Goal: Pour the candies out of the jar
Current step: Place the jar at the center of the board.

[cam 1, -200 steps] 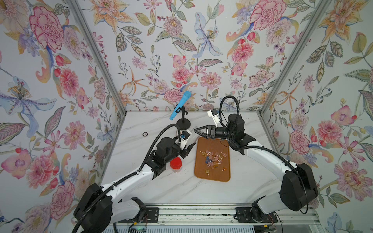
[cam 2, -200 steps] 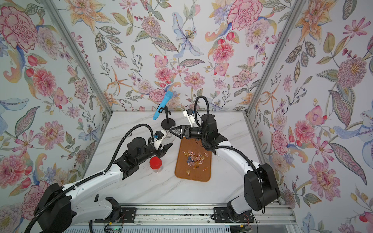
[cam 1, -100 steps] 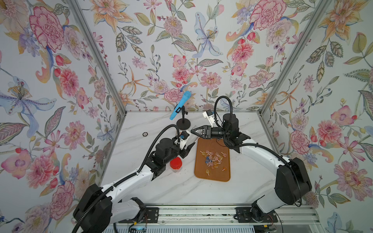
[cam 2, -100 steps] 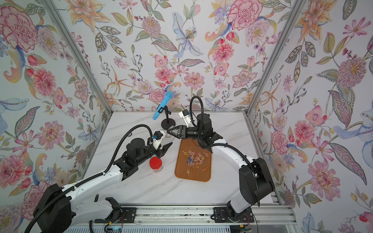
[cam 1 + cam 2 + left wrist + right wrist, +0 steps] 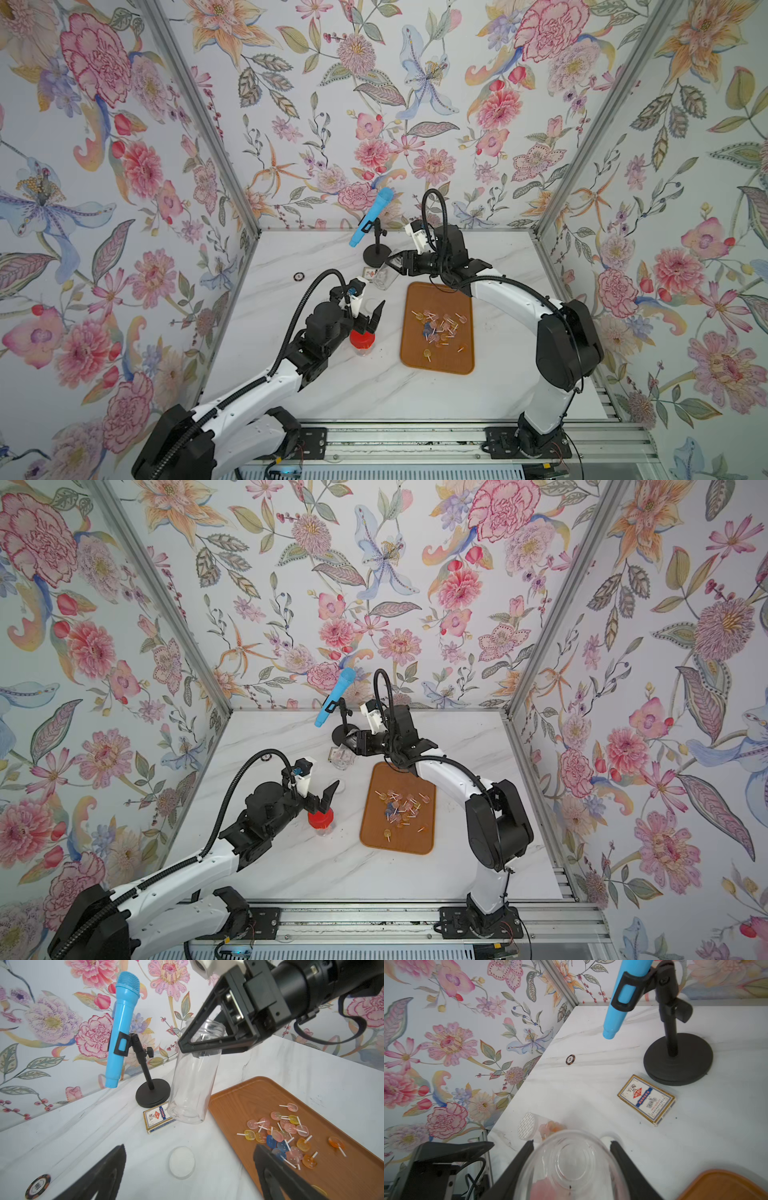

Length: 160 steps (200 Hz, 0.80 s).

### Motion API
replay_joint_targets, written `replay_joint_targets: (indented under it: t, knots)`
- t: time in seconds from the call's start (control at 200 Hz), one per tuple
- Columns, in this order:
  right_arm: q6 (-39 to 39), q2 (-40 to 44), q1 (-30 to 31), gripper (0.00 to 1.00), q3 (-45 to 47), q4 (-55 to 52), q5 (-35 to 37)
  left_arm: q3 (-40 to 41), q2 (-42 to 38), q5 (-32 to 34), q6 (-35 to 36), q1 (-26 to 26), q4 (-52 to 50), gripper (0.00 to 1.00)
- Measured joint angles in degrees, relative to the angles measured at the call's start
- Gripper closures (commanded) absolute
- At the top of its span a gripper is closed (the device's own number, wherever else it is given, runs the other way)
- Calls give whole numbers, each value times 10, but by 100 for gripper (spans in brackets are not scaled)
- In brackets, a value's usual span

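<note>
I should next move my right gripper away from the tray (image 5: 374, 837) and lower the clear jar onto bare tabletop (image 5: 321, 770) beside the card box to release it, since it is empty.
The candies (image 5: 438, 328) (image 5: 401, 806) (image 5: 284, 1136), small orange, pink, yellow and blue lollipops, lie scattered on the brown tray (image 5: 415, 357) (image 5: 374, 837) (image 5: 239, 1095). The clear jar (image 5: 384, 277) (image 5: 343, 759) (image 5: 193, 1084) (image 5: 571, 1167) is empty, mouth up and tilted, just left of the tray's far end. My right gripper (image 5: 392, 268) (image 5: 352, 746) (image 5: 572, 1142) is shut on it near the neck. My left gripper (image 5: 370, 313) (image 5: 322, 796) (image 5: 189, 1147) hangs open over a round white lid (image 5: 181, 1162) lying flat on the table.
A small red-capped jar (image 5: 361, 338) (image 5: 320, 817) stands under my left wrist. Behind the clear jar are a card box (image 5: 158, 1118) (image 5: 645, 1099) and a blue microphone (image 5: 372, 216) (image 5: 122, 1028) on a black stand. A poker chip (image 5: 298, 276) (image 5: 570, 1059) lies at the left.
My left gripper has opened wide. My right gripper moved left off the tray's far end and shut on the jar.
</note>
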<state>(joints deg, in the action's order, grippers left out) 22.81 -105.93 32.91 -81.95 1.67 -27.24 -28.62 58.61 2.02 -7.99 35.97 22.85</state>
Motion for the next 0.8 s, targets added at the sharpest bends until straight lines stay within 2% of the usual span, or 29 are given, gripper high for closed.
replay_joint_targets:
  t: [0.195, 0.33, 0.485, 0.801]
  knots:
    - [-63, -92, 40, 52, -54, -23, 112, 51, -59, 17, -54, -65, 8, 1]
    - [-90, -151, 75, 51, -102, -22, 159, 82, -91, 19, -93, -112, 8, 1]
    - [-115, -204, 106, 51, -151, 0, 187, 106, -127, 18, -127, -150, 8, 1]
    - [-155, -273, 133, 49, -216, 20, 218, 121, -142, 14, -163, -186, 4, 1]
